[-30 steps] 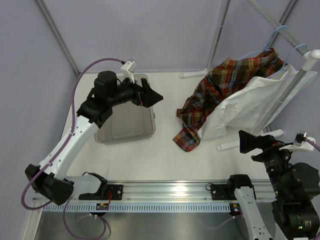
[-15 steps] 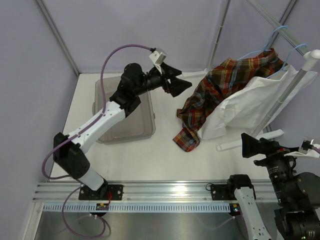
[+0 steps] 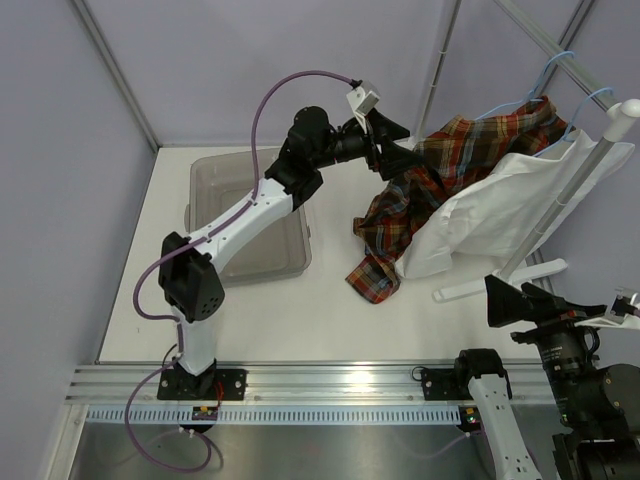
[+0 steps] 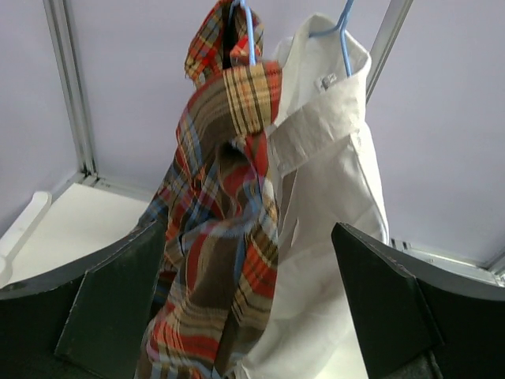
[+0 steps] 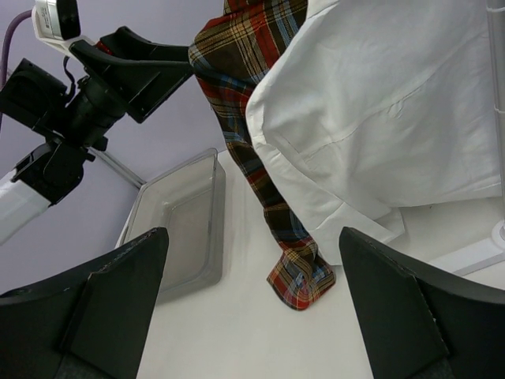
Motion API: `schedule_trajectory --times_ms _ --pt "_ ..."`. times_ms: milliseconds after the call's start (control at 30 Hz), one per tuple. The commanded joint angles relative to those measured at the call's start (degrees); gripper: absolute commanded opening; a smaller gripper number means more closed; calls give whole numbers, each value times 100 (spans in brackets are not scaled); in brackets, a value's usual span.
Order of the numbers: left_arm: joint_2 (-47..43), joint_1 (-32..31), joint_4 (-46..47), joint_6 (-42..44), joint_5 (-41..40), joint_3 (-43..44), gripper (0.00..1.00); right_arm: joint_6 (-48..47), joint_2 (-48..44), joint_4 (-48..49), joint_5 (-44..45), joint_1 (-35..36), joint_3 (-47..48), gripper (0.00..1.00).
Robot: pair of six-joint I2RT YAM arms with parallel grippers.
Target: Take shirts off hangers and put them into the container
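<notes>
The plaid shirt's hanging edge (image 3: 434,160) (image 4: 267,212) shows between my open fingers, so I will move my left gripper toward the right in the top view onto it and close.
A plaid shirt (image 3: 440,165) and a white shirt (image 3: 490,215) hang on light-blue hangers (image 3: 560,70) at the back right, and the plaid sleeve trails onto the table. My left gripper (image 3: 404,150) is open and raised right at the plaid shirt's left side. In the left wrist view the plaid shirt (image 4: 225,229) and white shirt (image 4: 331,189) hang between and beyond its open fingers (image 4: 118,300), with the hanger hooks (image 4: 249,31) above. The container (image 3: 275,250) sits at the left. My right gripper (image 3: 515,300) is open at the near right, holding nothing.
A white rack pole (image 3: 590,170) carries the hangers, and its foot (image 3: 500,280) lies on the table beside the white shirt. Slanted frame poles (image 3: 110,70) stand at the back. In the right wrist view, the container (image 5: 177,229) and the plaid sleeve end (image 5: 301,278) lie ahead.
My left arm has swung from above the container to the right and up, reaching the plaid shirt, jaws still open. The right arm has barely shifted.
</notes>
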Motion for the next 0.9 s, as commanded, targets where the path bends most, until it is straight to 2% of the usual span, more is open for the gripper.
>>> schedule_trajectory --times_ms 0,133,300,500,667,700,867 --pt "276 -121 344 -139 239 603 90 18 -61 -113 -145 -15 103 100" --pt "610 -218 46 -121 195 1157 88 -8 -149 -139 -172 -7 182 100" --pt "1023 -271 -289 -86 195 1842 80 -105 -158 -166 -163 -15 331 100" --pt "1015 -280 -395 28 116 1852 73 -105 -193 -148 -216 -15 297 100" --pt "1032 -271 -439 81 90 1835 59 -70 -210 -104 -286 -7 279 99" --pt "1041 -271 -422 81 72 1826 53 -70 -210 -104 -286 -7 253 99" --pt "1164 -271 -351 11 37 1835 37 -87 -210 -96 -330 -7 209 99"
